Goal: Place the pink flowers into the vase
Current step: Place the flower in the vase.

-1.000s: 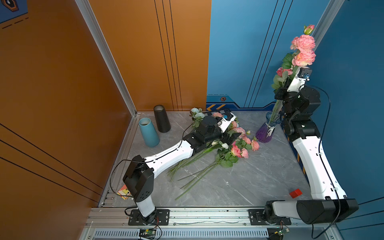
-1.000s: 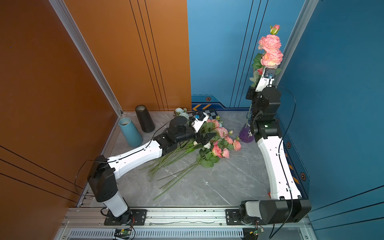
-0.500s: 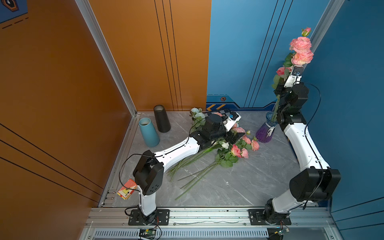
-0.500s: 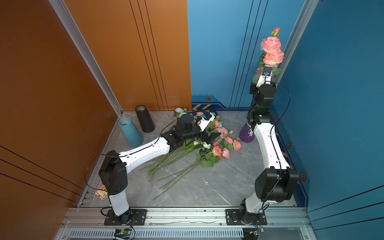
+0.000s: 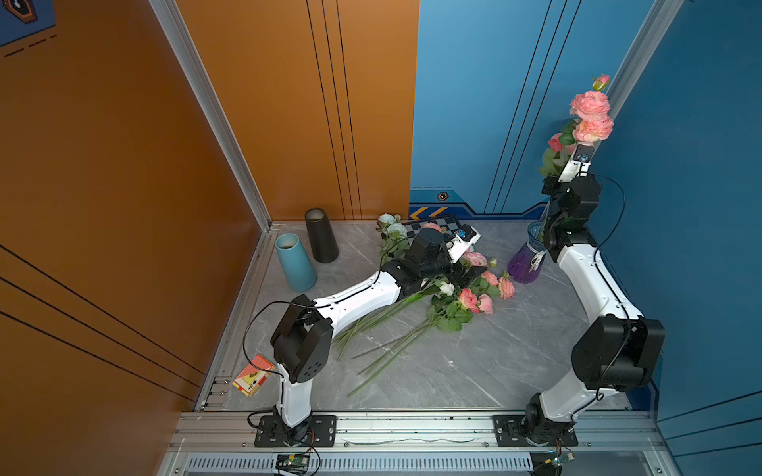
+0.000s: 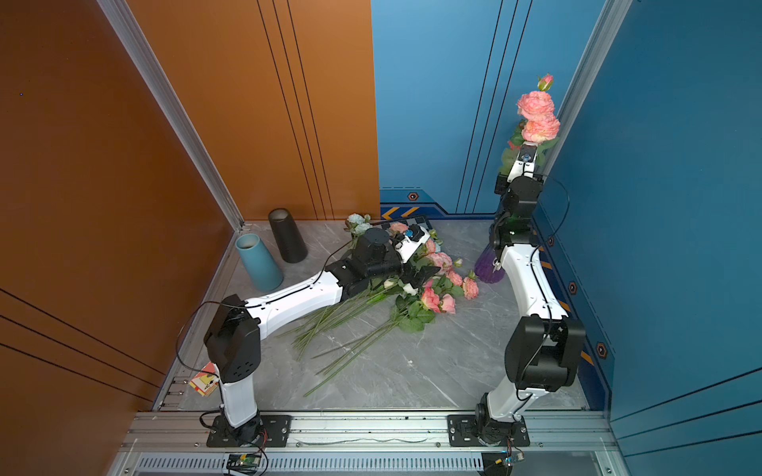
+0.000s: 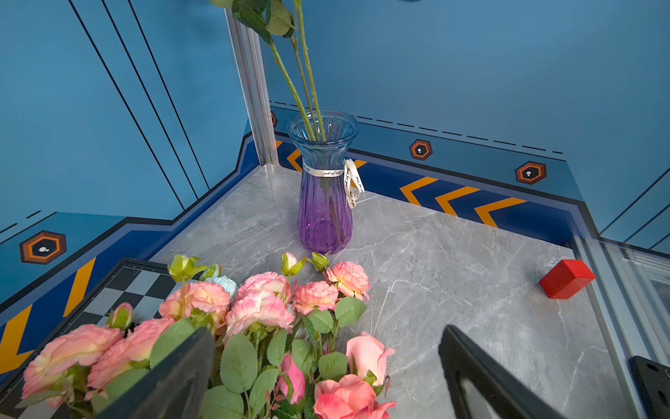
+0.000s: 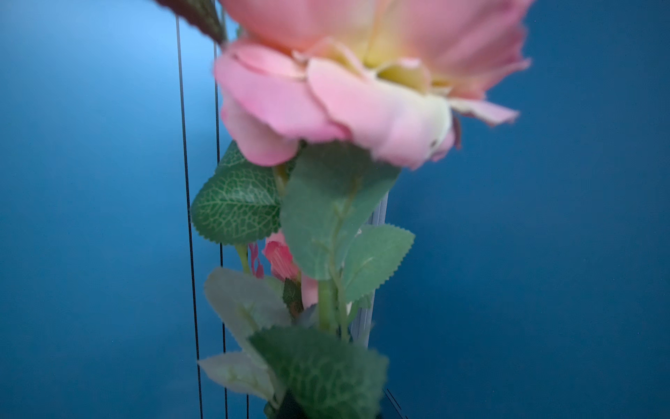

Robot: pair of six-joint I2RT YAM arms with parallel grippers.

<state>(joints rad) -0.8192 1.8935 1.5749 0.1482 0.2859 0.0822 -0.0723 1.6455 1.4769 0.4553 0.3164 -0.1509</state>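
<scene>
Next, my right gripper moves down toward the opening of the vase (image 5: pixel 536 229) and releases the flowers' stems there, since their lower ends already run inside the vase.
My right gripper (image 5: pixel 557 178) is raised high at the back right and shut on the stems of a bunch of pink flowers (image 5: pixel 589 108) (image 6: pixel 536 108) (image 8: pixel 362 83). Leaves hide its fingers in the right wrist view. The stems (image 7: pixel 308 90) run down into the mouth of the vase (image 5: pixel 524 263) (image 6: pixel 487 270) (image 7: pixel 324 203), clear blue above and purple below, which stands upright. More pink flowers (image 5: pixel 478 297) (image 7: pixel 261 304) lie in a pile on the grey table. My left gripper (image 5: pixel 470 275) (image 7: pixel 326 337) hovers low over this pile, open, with blooms and leaves between its fingers.
A teal vase (image 5: pixel 295 263) and a black vase (image 5: pixel 321 235) stand at the back left. Pale blue flowers (image 5: pixel 389 226) and a checkerboard (image 5: pixel 438 224) lie behind the pile, a white rose (image 5: pixel 447 287) within it. A red block (image 7: pixel 565 278) sits near the right wall.
My right arm has lowered its gripper and drawn in toward the vase, still holding the bunch upright. My left gripper has pushed a little further over the pile.
</scene>
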